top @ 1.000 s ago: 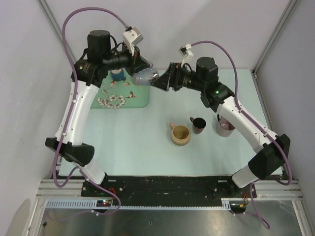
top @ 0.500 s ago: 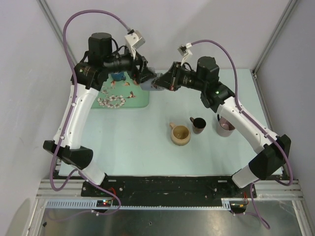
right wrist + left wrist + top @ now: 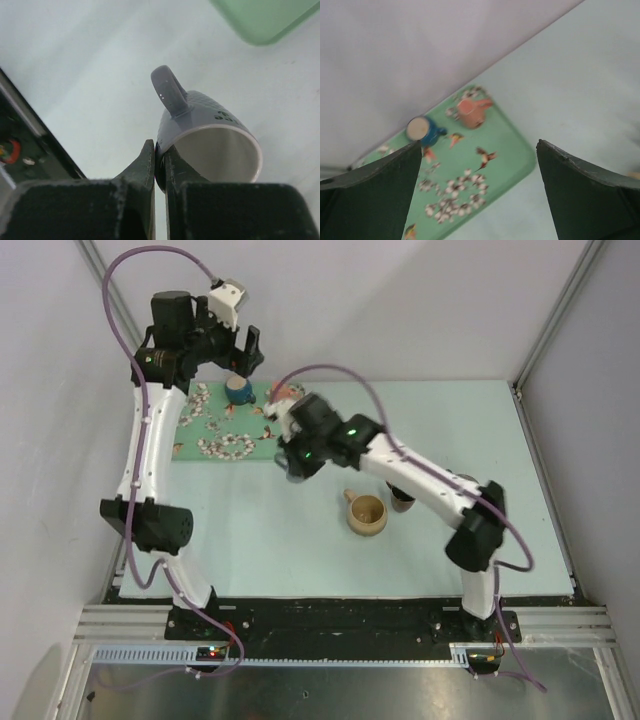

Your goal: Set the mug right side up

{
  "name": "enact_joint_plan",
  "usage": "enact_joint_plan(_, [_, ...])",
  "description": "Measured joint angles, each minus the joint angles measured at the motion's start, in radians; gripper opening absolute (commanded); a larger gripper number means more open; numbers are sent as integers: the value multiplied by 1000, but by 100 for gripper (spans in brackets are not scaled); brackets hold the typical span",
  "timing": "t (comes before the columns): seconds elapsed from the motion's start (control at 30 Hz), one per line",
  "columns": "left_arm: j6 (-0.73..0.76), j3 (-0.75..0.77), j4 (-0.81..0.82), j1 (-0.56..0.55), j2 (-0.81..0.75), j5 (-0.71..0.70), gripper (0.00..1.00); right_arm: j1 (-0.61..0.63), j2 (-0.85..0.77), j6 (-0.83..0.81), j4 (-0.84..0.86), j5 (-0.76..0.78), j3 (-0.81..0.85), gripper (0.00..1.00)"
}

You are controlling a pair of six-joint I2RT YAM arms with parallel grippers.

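My right gripper should next move back and down, set the mug on the bare tabletop beside the tan mug and release its rim, as that spot is clear.
The mug is grey-lilac with a white inside and dark lettering. In the right wrist view its mouth faces the camera and its handle points up and left. My right gripper is shut on the mug's rim, one finger inside and one outside, and holds it above the pale table. From above, only a grey sliver of the mug shows under the right wrist, just in front of the green tray. My left gripper is open, empty and raised over the tray's right part.
The green patterned tray lies at the back left with a blue cup and a small orange cup on it. A tan mug and a dark brown cup stand upright mid-table under the right forearm.
The left gripper opened, let go of the mug and drew back and left. The right gripper shut on the mug's rim and carried it down toward the table in front of the tray.
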Motion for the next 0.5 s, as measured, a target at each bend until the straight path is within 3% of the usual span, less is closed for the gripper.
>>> enact_joint_plan(0.27, [187, -60, -2, 89, 141, -150, 100, 165, 301, -185, -274, 182, 94, 0])
enact_joint_plan(0.5, [386, -62, -7, 99, 256, -199, 99, 187, 330, -216, -283, 276, 58, 0])
